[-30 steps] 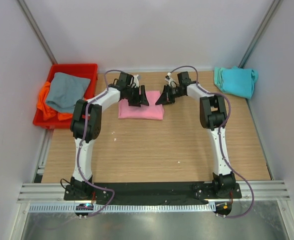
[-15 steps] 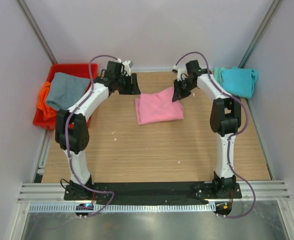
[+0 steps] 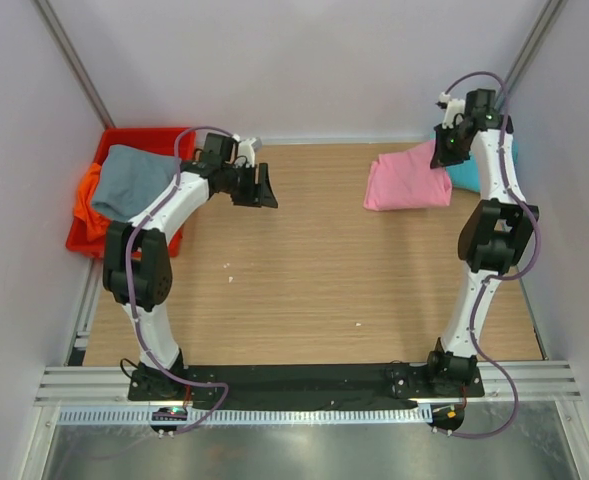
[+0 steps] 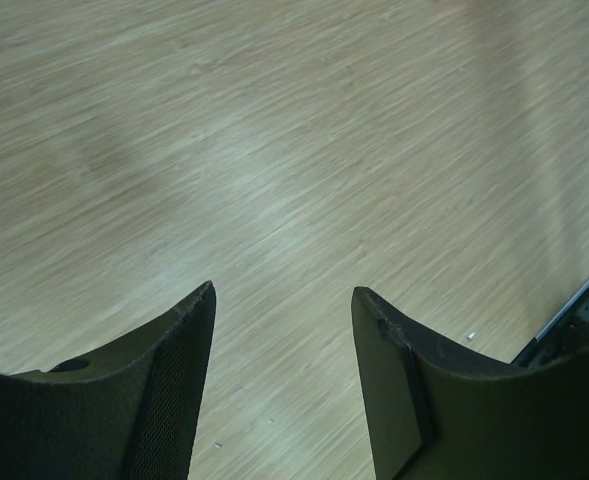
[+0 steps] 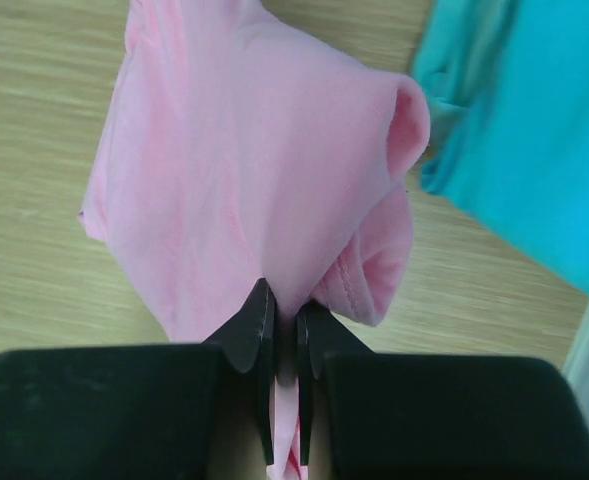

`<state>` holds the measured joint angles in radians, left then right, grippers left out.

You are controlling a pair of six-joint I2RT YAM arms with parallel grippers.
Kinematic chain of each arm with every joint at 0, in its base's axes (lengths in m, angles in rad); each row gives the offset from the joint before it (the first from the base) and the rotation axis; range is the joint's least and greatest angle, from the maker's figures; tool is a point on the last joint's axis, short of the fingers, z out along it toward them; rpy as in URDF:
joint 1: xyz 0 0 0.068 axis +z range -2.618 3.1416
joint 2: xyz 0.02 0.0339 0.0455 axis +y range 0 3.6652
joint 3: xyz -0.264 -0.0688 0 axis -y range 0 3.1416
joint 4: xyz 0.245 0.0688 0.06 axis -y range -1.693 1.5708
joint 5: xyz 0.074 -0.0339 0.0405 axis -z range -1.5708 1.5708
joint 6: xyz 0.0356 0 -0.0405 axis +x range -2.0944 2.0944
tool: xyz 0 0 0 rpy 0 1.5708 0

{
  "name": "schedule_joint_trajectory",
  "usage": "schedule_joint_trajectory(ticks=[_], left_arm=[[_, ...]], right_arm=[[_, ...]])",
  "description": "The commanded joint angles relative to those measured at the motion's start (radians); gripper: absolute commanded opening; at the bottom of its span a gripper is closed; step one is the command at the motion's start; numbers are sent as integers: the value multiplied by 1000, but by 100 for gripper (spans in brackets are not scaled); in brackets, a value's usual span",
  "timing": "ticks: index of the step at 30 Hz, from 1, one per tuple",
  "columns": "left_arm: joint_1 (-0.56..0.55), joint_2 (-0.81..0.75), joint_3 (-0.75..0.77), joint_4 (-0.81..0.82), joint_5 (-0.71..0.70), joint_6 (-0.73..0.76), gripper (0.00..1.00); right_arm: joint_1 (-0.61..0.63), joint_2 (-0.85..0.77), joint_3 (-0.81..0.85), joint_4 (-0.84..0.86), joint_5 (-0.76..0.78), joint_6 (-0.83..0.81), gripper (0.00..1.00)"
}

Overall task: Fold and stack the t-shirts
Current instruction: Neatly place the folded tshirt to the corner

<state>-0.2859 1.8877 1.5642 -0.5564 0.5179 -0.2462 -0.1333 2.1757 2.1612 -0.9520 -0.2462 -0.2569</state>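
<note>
My right gripper carries the pink t-shirt to the right in the top view next and releases it on top of the teal t-shirt (image 3: pixel 466 178) (image 5: pixel 534 130).
The folded pink t-shirt (image 3: pixel 406 182) hangs and drags at the table's far right, pinched at its edge by my right gripper (image 3: pixel 444 153), which is shut on it (image 5: pixel 285 325). The pink cloth (image 5: pixel 244 170) fills the right wrist view, with the teal t-shirt (image 5: pixel 534 130) lying just to its right. From above, the teal t-shirt (image 3: pixel 466 178) is mostly hidden behind the arm and the pink cloth. My left gripper (image 3: pixel 265 188) hovers open over bare wood at the far left, nothing between its fingers (image 4: pixel 174 380). The grey t-shirt (image 3: pixel 134 180) lies on the orange one (image 3: pixel 86 205) in the bin.
The red plastic bin (image 3: pixel 154 135) stands at the table's far left corner. Walls close in the table at the back and on both sides. A metal rail (image 4: pixel 574 320) shows at the edge of the left wrist view.
My right gripper has carried the pink t-shirt from the table's middle to the far right, beside the teal one. My left gripper let go of it and drew back to the left.
</note>
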Motion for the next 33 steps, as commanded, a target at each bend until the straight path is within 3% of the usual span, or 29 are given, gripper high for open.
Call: schedule_joint_trajectory(ticks=[1,33], left_arm=[[1,-30,-3,4,54,19,58],[-2,11,-33,33,11,12,62]], right_arm=[[-55,31,101,2,36,-5,1],[-223,70,388,197,120,-27,1]])
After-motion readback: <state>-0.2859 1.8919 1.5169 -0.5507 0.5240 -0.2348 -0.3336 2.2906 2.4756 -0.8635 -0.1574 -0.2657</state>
